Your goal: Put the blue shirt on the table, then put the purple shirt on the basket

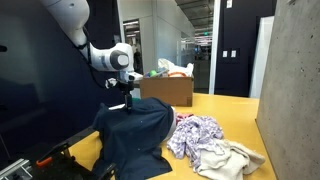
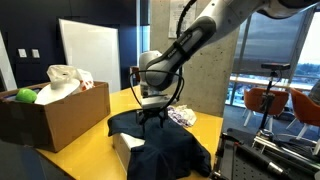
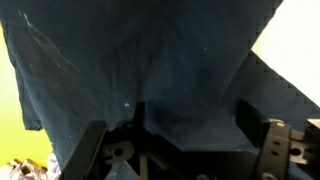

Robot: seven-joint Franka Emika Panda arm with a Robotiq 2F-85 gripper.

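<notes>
My gripper's open fingers have only cloth below them, so my gripper will stay at the dark blue shirt's top and grip the cloth next.
The dark blue shirt lies draped over a white box on the yellow table and hangs down the box's side; it shows in both exterior views and fills the wrist view. My gripper rests right on the shirt's top, fingers spread apart with only cloth beneath them. The purple patterned shirt lies crumpled on the table beside the blue one. The cardboard box serving as the basket stands behind.
A white cloth lies next to the purple shirt. The box holds a white bag and a green ball. A concrete wall borders the table. A dark panel stands beside the arm.
</notes>
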